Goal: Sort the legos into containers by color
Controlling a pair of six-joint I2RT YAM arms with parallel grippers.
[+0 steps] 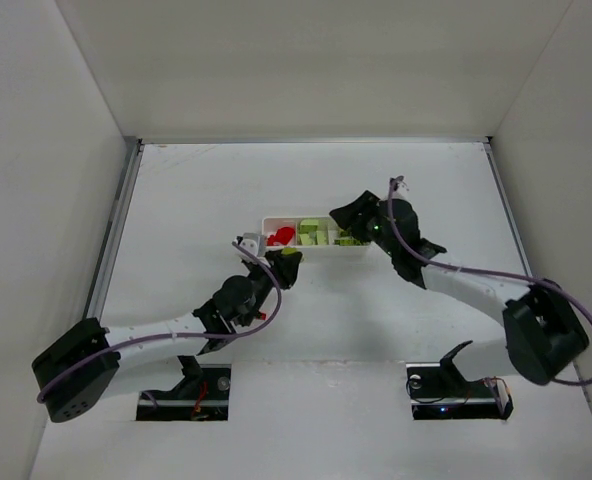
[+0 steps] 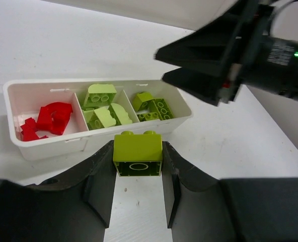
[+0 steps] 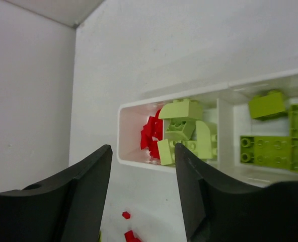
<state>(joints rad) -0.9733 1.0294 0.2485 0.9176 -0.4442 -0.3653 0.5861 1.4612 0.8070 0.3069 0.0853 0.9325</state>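
I should reach outward, right in the top view, over the end container of matching legos, then lower my left gripper and release.
The white tray [image 2: 53, 149] has three containers side by side. Red legos [image 2: 51, 118] lie in its left container. Yellow-green legos fill the middle one [image 2: 103, 108] and the right one [image 2: 154, 107]. My left gripper [image 2: 138, 149] is shut on a yellow-green lego [image 2: 137, 145], studs pointing at the tray, just in front of the tray's near wall. In the top view this lego [image 1: 290, 254] sits at the tray's [image 1: 268, 222] near edge. My right gripper [image 3: 143, 151] hangs open and empty above the tray [image 3: 124, 151], over its right end [image 1: 348, 218].
In the right wrist view two small red pieces [image 3: 126, 215] show outside the tray's left end. The right gripper's black fingers [image 2: 199, 65] loom over the tray's right end in the left wrist view. White walls enclose the table on three sides.
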